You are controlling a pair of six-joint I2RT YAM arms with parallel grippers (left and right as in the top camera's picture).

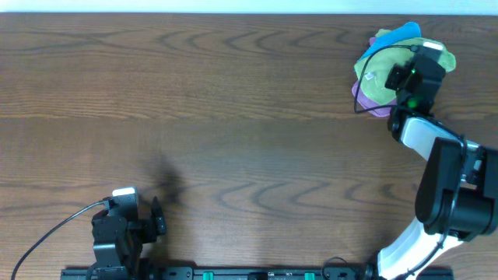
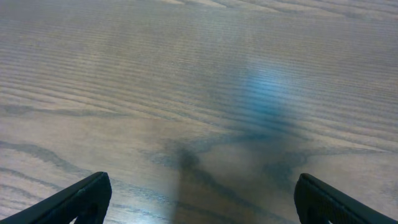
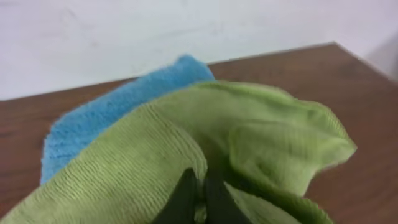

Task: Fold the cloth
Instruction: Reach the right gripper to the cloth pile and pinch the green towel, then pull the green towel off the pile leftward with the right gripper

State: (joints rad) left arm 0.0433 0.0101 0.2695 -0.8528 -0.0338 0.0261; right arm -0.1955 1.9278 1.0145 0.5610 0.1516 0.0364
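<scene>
The robot's right gripper needs to lift the cloth, carry it across to the left in the overhead view and let go of it on the open wood at the middle of the table.
The cloth (image 1: 378, 79) is a lime-green towel lying crumpled on a pile at the table's far right. In the right wrist view the cloth (image 3: 155, 143) fills the lower frame in rumpled folds. My right gripper (image 3: 202, 196) is shut on the cloth, its two dark fingers pressed together with green fabric pinched between them. From overhead, the right gripper (image 1: 416, 71) sits on top of the pile. My left gripper (image 2: 199, 202) hangs open over bare wood near the front left, its fingers (image 2: 81, 199) wide apart with nothing between them.
A bright blue cloth (image 3: 112, 112) lies under the green one, showing at the pile's far edge (image 1: 401, 35). A purple cloth (image 1: 366, 97) peeks out at the pile's near side. The table's back edge and a white wall (image 3: 186, 31) are just behind the pile.
</scene>
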